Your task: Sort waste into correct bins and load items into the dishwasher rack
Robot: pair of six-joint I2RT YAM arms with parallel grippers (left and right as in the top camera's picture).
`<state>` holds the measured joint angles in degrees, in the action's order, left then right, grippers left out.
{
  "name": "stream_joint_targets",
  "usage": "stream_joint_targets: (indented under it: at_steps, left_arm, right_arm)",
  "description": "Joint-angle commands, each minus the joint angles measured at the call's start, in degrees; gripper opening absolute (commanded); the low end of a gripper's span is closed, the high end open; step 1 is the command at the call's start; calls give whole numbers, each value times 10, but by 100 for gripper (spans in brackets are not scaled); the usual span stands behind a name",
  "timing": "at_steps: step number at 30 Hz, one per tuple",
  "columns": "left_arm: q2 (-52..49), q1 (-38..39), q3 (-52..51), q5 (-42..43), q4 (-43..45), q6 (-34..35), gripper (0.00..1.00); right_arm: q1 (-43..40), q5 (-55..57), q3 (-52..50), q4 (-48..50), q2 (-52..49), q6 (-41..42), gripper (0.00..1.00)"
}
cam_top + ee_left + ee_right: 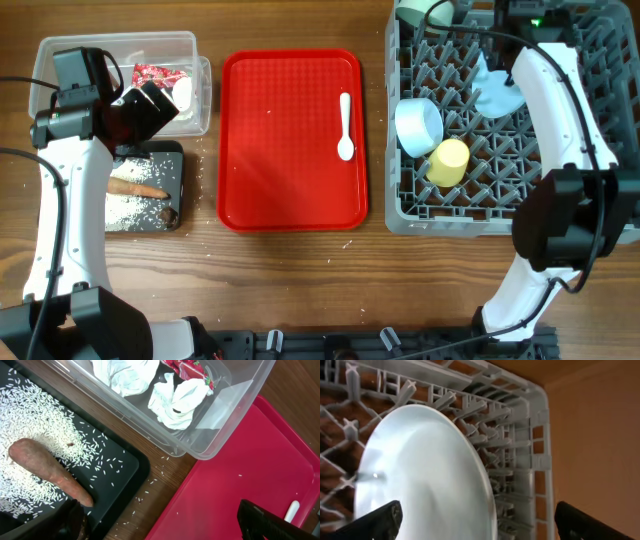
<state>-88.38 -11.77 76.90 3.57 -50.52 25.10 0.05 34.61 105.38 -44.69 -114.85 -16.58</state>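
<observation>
I will raise my right gripper off the racked blue plate, cross to the red tray and descend onto the white spoon's handle, because that spoon remains unracked.
The clear tub holds the red wrapper and crumpled tissue. The black tray holds rice, the brown stick and a brown lump. My left gripper is open and empty above the gap between the black tray and the red tray. The white spoon lies on the red tray. The grey rack holds a blue bowl, yellow cup, green bowl and the blue plate. My right gripper is open, its fingers either side of the upright plate's edge.
The flat red tray lies between the bins and the rack. A few loose rice grains lie on the wooden table beside the black tray. My right arm stretches over the rack's right side.
</observation>
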Motion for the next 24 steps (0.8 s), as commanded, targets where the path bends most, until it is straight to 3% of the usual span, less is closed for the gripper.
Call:
stream_joint_targets:
  at_steps: [1,2,4,5,6,10,12,13,15,17,22,24]
  left_arm:
    - [4,0,7,5,1,-9,100]
    - [4,0,7,5,1,-9,100]
    - [4,0,7,5,1,-9,100]
    - [4,0,7,5,1,-9,100]
    - [4,0,7,5,1,-9,100]
    - [4,0,7,5,1,-9,100]
    - [4,0,7,5,1,-9,100]
    - [4,0,7,5,1,-9,100]
    - [4,0,7,5,1,-9,100]
    - [4,0,7,5,2,-9,100]
    - [4,0,7,5,2,-9,100]
    - [4,0,7,5,2,-9,100]
  right_arm:
    - [0,-108,4,-17,102,160,100]
    - [3,-176,4,-19,125,208,100]
    - [5,-446,3,-47,173,339,100]
    - [16,-586,1,-41,169,342,100]
    - [40,-615,-1,-34,159,341,99]
    - [205,-475,-1,-37,88,347,95]
    - [268,-365,-1,-56,37,448,85]
    - [280,-344,-1,-60,16,477,80]
    - [294,-337,-1,-60,-46,539,61]
    - [295,-336,-1,-64,-92,556,51]
    - [295,-319,-1,-87,-153,587,46]
    - [295,-300,-1,-80,-156,603,38]
